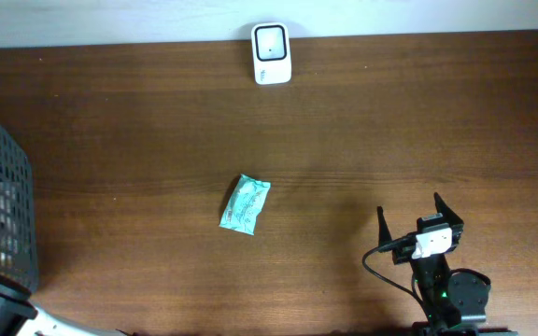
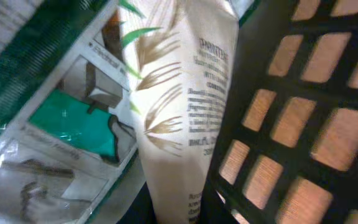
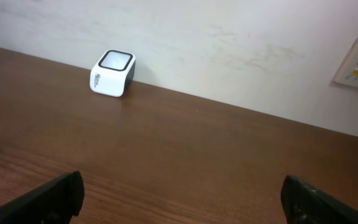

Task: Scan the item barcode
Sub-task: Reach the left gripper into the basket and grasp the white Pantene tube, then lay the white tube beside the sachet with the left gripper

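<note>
I will next lift my left gripper over the basket's side, lower the tube onto the bare table by the teal packet, to the packet's left in the overhead view, and let go.
In the left wrist view a cream Pantene tube (image 2: 179, 112) with leaf print and small text lies inside the black mesh basket (image 2: 272, 81). Its lower end runs between the dark jaws of my left gripper (image 2: 185, 214), which are closed against both its sides. No barcode shows on its visible face. The white scanner (image 1: 271, 53) with a dark window stands at the table's far edge and also appears in the right wrist view (image 3: 112, 73). My right gripper (image 1: 409, 207) hangs open and empty over the near right of the table, fingers wide apart (image 3: 185, 199).
A teal packet (image 1: 245, 203) lies mid-table. The basket (image 1: 3, 215) stands at the left edge and holds other packaged goods, including a green-and-white pack (image 2: 61, 124). A wall (image 3: 229, 43) runs behind the scanner.
</note>
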You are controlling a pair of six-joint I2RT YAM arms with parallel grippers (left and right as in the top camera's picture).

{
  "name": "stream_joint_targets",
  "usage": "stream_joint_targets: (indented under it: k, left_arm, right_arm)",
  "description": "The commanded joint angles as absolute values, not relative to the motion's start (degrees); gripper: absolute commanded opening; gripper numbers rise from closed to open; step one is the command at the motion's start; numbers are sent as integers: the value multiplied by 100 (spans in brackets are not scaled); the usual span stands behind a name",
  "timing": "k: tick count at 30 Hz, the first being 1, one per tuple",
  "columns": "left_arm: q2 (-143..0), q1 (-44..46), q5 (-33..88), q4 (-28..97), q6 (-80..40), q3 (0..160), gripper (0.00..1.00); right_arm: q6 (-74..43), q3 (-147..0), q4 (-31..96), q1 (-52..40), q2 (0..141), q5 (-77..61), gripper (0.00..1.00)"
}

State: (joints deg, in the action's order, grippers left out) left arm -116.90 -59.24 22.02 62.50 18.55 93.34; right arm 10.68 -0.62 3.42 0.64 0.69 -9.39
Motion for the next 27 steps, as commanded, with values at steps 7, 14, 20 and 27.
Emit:
stream_joint_targets:
  k: [7, 14, 20, 27]
  left_arm:
    - [-10840, -5902, 3791, 7074, 552, 12206, 0]
    - [-9411, -5378, 5408, 6947, 248, 12932, 0]
    - [-9019, -3295, 4519, 7767, 263, 12862, 0]
    - [-9107, -904, 3310, 7725, 274, 10709, 0]
  right_arm:
    - [1026, -32, 368, 27, 36, -991, 98]
    - [1026, -32, 368, 27, 36, -991, 98]
    - [1026, -32, 368, 27, 36, -991, 98]
    - [1026, -32, 368, 27, 36, -991, 98]
